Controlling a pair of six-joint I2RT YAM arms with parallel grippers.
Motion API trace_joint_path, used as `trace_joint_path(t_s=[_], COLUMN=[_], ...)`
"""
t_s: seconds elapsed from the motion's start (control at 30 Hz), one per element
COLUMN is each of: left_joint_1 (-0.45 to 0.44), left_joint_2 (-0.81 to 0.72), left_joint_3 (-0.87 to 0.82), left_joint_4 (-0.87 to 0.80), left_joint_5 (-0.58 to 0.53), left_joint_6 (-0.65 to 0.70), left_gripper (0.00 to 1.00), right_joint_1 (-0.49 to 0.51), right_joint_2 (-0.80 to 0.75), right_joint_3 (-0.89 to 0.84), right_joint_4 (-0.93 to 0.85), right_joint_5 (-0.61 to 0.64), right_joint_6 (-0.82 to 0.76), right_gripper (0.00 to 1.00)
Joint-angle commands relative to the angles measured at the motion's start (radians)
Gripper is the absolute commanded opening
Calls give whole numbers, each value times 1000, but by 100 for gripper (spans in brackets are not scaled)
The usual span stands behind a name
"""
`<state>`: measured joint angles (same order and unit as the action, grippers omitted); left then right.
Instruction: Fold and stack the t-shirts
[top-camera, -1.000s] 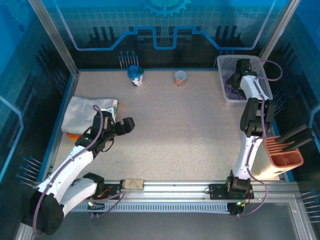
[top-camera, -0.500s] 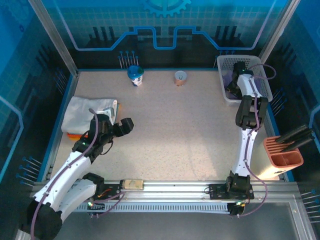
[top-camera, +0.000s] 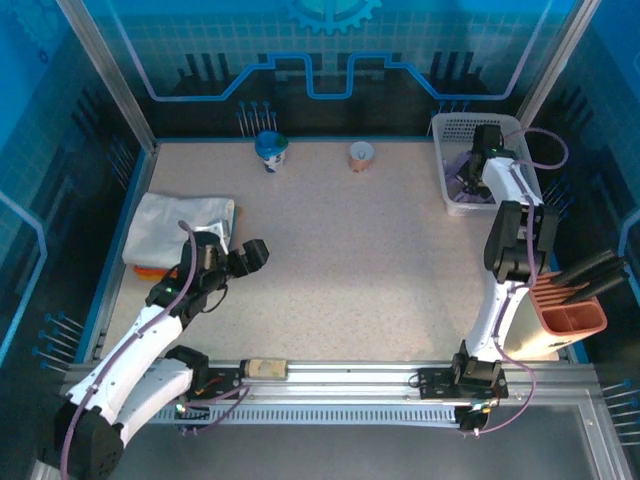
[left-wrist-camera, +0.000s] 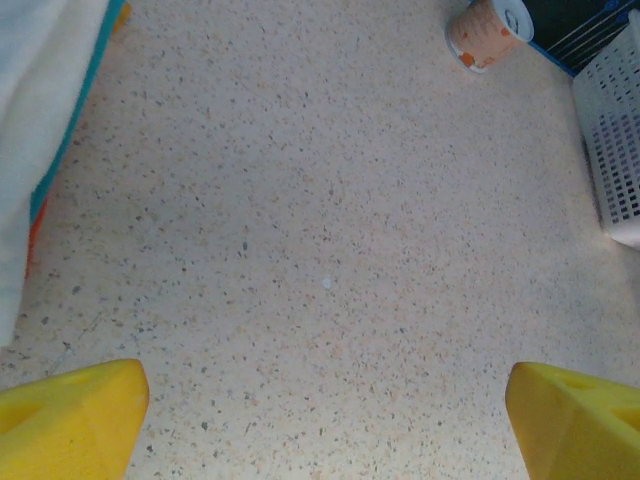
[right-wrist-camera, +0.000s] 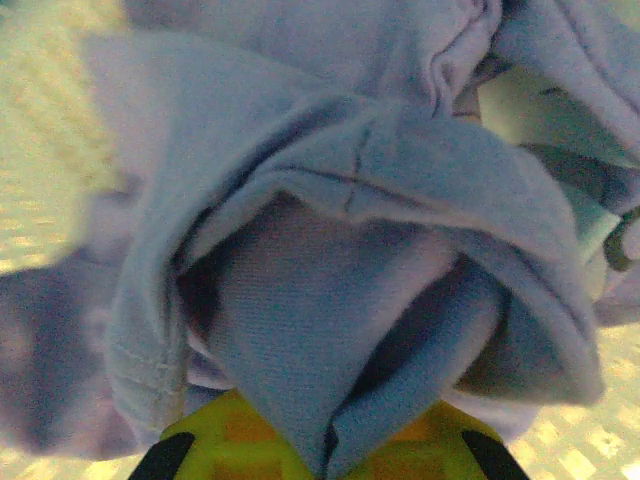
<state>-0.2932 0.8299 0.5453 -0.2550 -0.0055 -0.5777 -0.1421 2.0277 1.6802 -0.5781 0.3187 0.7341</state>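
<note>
My right gripper should next rise from the basket (top-camera: 448, 125), swing back toward my left gripper and let go of the lavender fold while still high above the table, as bare tabletop lies between them.
A folded white t-shirt (top-camera: 175, 228) lies at the table's left, with an orange t-shirt's edge (top-camera: 147, 271) showing under it. They appear as the white t-shirt (left-wrist-camera: 30, 120) and the orange edge (left-wrist-camera: 33, 240) in the left wrist view. My left gripper (top-camera: 247, 256) hovers just right of that stack, open over bare tabletop, its yellow fingertips (left-wrist-camera: 70, 420) spread wide around nothing (left-wrist-camera: 325, 430). My right gripper (top-camera: 472, 172) reaches into the white lattice basket (top-camera: 448, 125). The right gripper (right-wrist-camera: 350, 460) is shut on a pinched fold of the lavender t-shirt (right-wrist-camera: 330, 300), which sits crumpled in the basket as the lavender t-shirt (top-camera: 462, 186).
A blue-lidded cup (top-camera: 270, 150) and an orange cup (top-camera: 361, 155) stand at the table's back edge. The orange cup (left-wrist-camera: 487, 30) and the basket's wall (left-wrist-camera: 615, 160) show in the left wrist view. An orange holder (top-camera: 568, 318) with dark handles stands at the near right.
The right arm has shifted about inside the basket, its elbow swinging back to the right. The left gripper has drifted slightly toward the near edge.
</note>
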Motion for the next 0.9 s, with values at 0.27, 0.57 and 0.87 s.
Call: trace_joint_path(t_s=[0.27, 0.57, 0.87], left_joint_1=[-11, -6, 52], left_joint_2=[31, 151, 216], left_joint_3=[30, 161, 326], left_joint_4=[6, -59, -154], left_joint_5=[48, 53, 86], left_joint_6=[14, 46, 99], left_gripper=[94, 95, 97], right_joint_1=[134, 387, 554], right_joint_2=[-404, -746, -900], right_joint_3=[-359, -585, -640], right_joint_4=[567, 761, 544], right_joint_5=[295, 246, -273], right_joint_6=[-199, -548, -358], right_gripper=[0, 0, 0])
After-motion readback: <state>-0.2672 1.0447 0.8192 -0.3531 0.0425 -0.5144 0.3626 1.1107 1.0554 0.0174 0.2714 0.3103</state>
